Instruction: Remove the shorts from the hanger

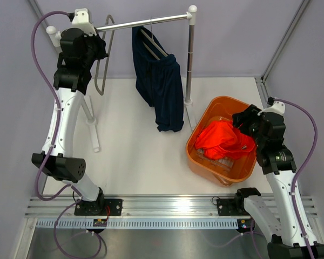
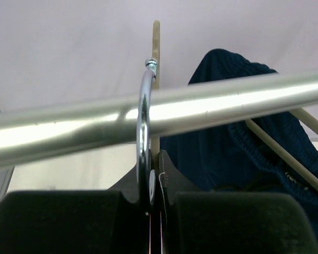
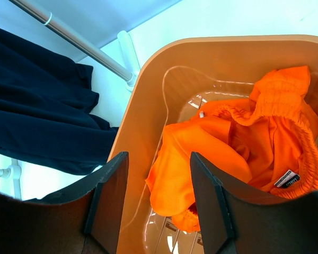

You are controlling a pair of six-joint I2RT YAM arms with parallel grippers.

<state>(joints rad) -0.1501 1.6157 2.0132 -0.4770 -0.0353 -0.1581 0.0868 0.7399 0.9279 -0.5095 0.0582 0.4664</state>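
Observation:
Next, the left gripper lowers the bare hanger's metal hook (image 2: 144, 132) a short way down onto the metal bar to release it, since the hook's bend already reaches across.
Navy shorts (image 1: 162, 86) hang on a wooden hanger (image 1: 154, 44) from the metal rail (image 1: 146, 22). They also show in the left wrist view (image 2: 222, 143) and the right wrist view (image 3: 37, 106). My left gripper (image 1: 100, 47) is up at the rail's left end, shut on the metal hook (image 2: 144, 132) of a second, bare hanger (image 1: 103, 70); the hook is over the rail (image 2: 228, 100). My right gripper (image 1: 242, 120) is open and empty above the orange basket (image 1: 205, 116), over orange shorts (image 3: 238, 153).
The rack's right post (image 1: 190, 59) stands between the navy shorts and the basket. The rack's left leg (image 1: 92, 129) runs along the table beside my left arm. The basket rim (image 3: 143, 106) is right under my right fingers (image 3: 108, 196).

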